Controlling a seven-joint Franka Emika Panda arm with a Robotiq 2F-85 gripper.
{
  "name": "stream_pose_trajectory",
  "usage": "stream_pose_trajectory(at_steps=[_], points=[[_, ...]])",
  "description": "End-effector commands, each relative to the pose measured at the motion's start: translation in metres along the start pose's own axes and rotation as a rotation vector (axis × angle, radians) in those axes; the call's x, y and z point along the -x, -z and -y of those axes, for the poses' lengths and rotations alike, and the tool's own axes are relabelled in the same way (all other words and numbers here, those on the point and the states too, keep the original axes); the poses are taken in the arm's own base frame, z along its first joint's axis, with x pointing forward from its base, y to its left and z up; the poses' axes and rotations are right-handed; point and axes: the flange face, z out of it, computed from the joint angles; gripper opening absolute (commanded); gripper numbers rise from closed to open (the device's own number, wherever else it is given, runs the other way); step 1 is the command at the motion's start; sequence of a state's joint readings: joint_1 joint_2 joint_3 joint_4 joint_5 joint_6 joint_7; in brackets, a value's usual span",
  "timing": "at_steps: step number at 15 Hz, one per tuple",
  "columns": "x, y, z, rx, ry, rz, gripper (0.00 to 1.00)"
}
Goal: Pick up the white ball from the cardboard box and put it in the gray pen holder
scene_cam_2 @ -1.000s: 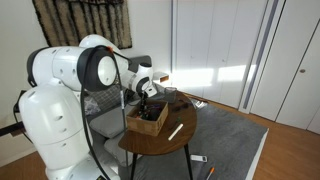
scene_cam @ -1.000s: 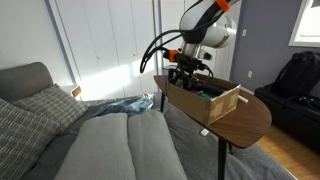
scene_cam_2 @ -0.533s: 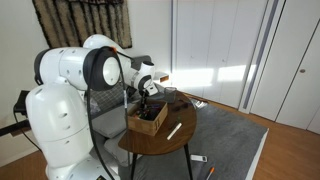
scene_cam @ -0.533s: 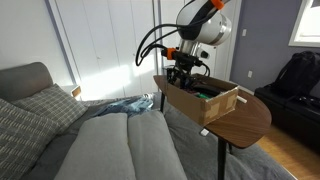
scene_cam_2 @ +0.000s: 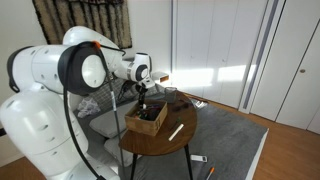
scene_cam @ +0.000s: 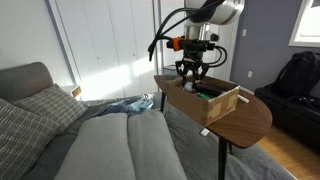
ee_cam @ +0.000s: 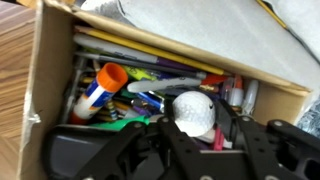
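My gripper rises clear of the box (scene_cam: 215, 103) next and goes outward over the gray pen holder (scene_cam: 172, 71) to release, since the white ball already sits between its fingers.
The white ball (ee_cam: 193, 112), a dimpled golf ball, sits between my gripper's (ee_cam: 195, 135) black fingers in the wrist view, held above the open cardboard box (ee_cam: 45, 80). The box is full of pens, markers and an orange-capped glue stick (ee_cam: 103, 84). In both exterior views my gripper (scene_cam: 190, 72) (scene_cam_2: 143, 92) hangs just above the box (scene_cam: 215, 103) (scene_cam_2: 147, 120). The gray pen holder stands on the table behind the box.
The box stands on a small oval wooden table (scene_cam: 250, 125) (scene_cam_2: 178, 142). A white marker (scene_cam_2: 175, 131) lies on the table beside the box. A grey sofa (scene_cam: 100, 140) is next to the table, and the robot's base (scene_cam_2: 40, 130) is close by.
My arm has raised the gripper a little, its fingers still down at the rim of the box, with the white ball between them.
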State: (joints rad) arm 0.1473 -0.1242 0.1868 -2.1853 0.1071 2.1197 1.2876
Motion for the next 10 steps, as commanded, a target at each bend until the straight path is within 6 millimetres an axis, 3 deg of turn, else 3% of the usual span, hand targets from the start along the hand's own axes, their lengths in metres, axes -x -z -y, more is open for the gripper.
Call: stream_pose_trajectory(at_steps=[1,5,7,8,10], points=[[0.0,0.043,-0.025,0.027,-0.045,-0.124,0.2],[-0.03,0.072,-0.023,-0.054,0.064,-0.241,0.2],[-0.047,0.073,-0.021,-0.117,0.122,-0.238,0.2],[-0.035,0.07,-0.021,-0.076,0.076,-0.222,0.45],[-0.049,0.072,-0.021,-0.098,0.101,-0.231,0.45]])
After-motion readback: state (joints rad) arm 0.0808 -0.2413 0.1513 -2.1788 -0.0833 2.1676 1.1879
